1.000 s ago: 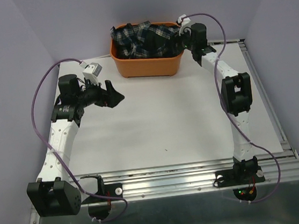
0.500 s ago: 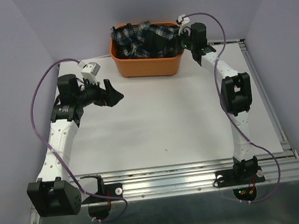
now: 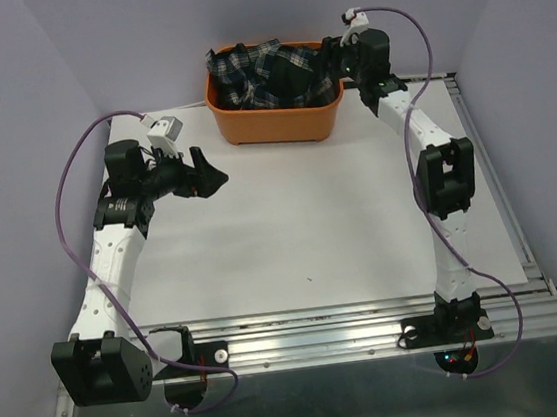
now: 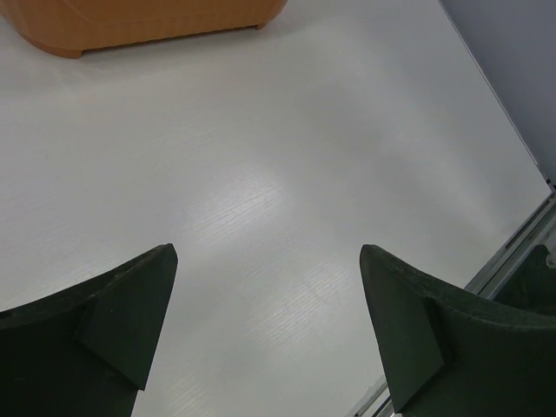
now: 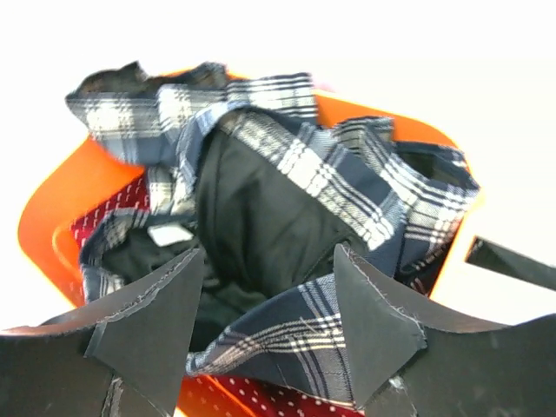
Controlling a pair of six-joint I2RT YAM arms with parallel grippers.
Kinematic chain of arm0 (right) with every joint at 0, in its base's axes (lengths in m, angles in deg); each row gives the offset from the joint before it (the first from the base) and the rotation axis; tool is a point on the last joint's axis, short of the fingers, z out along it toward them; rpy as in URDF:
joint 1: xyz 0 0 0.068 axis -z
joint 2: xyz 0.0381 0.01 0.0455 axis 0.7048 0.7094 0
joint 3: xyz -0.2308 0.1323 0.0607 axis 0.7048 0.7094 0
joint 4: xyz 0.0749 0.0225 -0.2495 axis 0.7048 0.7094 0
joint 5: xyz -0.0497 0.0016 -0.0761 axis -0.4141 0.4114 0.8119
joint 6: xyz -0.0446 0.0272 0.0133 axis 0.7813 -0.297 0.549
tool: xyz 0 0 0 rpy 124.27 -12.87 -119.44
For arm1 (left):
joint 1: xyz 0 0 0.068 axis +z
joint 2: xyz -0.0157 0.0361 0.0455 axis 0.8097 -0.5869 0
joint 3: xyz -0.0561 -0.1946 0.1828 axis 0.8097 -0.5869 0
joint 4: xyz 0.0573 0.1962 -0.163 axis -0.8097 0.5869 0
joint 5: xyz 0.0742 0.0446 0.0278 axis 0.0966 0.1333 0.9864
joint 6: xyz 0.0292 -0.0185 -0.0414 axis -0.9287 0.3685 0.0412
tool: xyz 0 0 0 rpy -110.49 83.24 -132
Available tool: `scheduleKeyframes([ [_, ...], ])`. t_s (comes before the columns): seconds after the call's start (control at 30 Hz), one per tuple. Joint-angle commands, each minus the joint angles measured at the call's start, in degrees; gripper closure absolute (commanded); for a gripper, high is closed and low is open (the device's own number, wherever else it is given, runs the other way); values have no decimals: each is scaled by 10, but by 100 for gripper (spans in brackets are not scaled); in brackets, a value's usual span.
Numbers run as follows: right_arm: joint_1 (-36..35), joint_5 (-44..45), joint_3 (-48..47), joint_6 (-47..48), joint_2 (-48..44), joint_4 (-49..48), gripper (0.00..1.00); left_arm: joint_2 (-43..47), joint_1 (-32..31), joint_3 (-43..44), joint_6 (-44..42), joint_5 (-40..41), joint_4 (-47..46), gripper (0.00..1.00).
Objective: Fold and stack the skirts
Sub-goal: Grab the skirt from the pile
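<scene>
I see the tartan fold (image 5: 300, 311) below my right gripper, lined up between its open fingers in the wrist view, so I need to lower them into the tub around it.
The tartan skirt (image 3: 268, 74) lies crumpled in the orange tub (image 3: 274, 120) at the back of the table. In the right wrist view the tartan skirt (image 5: 347, 187) shows its black lining on top, with the red dotted skirt (image 5: 287, 401) beneath it. My right gripper (image 3: 334, 61) hovers over the tub's right end. In its own view the right gripper (image 5: 269, 252) is open, and a tartan fold lies between and below its fingers. My left gripper (image 3: 211, 176) is open and empty above the bare table, left of the tub, as its own view (image 4: 268, 252) shows.
The white table top (image 3: 301, 226) spans the middle. The tub's corner (image 4: 130, 22) shows at the top of the left wrist view. A metal rail (image 3: 372, 324) runs along the near edge. Purple walls close in both sides.
My right gripper has risen and moved a little back over the tub's right end. The left arm has shifted very slightly.
</scene>
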Motion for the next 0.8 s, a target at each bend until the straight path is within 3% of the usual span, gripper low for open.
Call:
scheduleKeyframes([
  [0.0, -10, 92, -31, -56, -7, 15, 32, 20, 3, -2, 8, -1, -24, 2],
  [0.1, -15, 142, -46, -57, 15, 20, 31, 21, 4, -4, 8, 0, -24, 2],
  [0.5, -26, 179, -46, -40, 60, 34, 34, 32, 9, -17, 13, 9, -30, 2],
  [0.7, -31, 167, -38, -39, 60, 61, 41, 29, 11, -18, 15, 9, -32, 2],
  [0.77, -31, 157, -36, -41, 57, 69, 49, 29, 12, -18, 16, 7, -33, 2],
])
